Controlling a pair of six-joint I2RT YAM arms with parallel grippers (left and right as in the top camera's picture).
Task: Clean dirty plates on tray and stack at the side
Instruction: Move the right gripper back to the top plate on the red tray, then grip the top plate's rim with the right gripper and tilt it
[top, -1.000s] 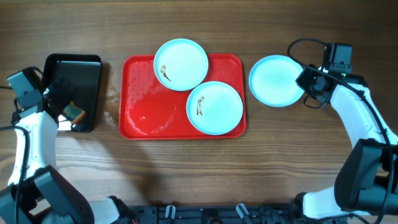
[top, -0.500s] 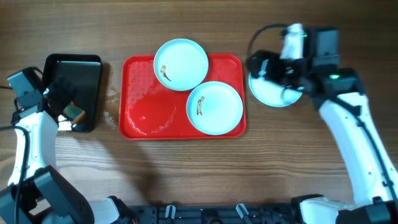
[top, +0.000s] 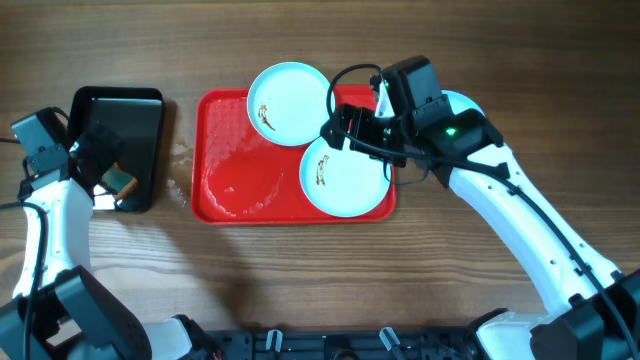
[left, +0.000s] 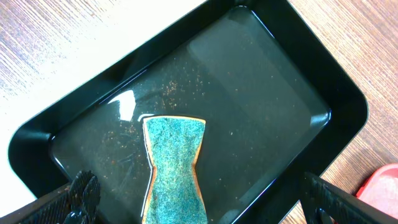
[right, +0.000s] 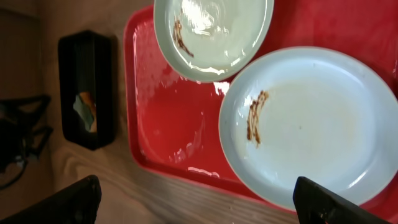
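My right gripper moves outward and down onto the back plate's rim (top: 332, 98) (right: 270, 17) opposite its smear next, since that rim lies below and outward of the gripper.
The red tray (top: 230, 180) holds two white plates with pale blue rims, one at the back (top: 290, 103) and one at the front right (top: 345, 175). Each carries a brown smear. My right gripper (top: 340, 125) hovers open and empty over the tray where the two plates meet. In the right wrist view both plates (right: 311, 124) (right: 214, 34) lie below that gripper (right: 199, 205). A third plate (top: 464, 101) rests on the table right of the tray, mostly hidden by my right arm. My left gripper (left: 202, 202) hangs open over a blue-green sponge (left: 174, 168).
The sponge (top: 122, 182) lies in a black tray (top: 140, 100) of shallow water at the far left. Water drops wet the table (top: 178, 170) between the two trays. The left half of the red tray is wet and bare.
My right arm let go of the plate on the table at the right and swung left over the tray, its jaws now wide. The left arm has not moved.
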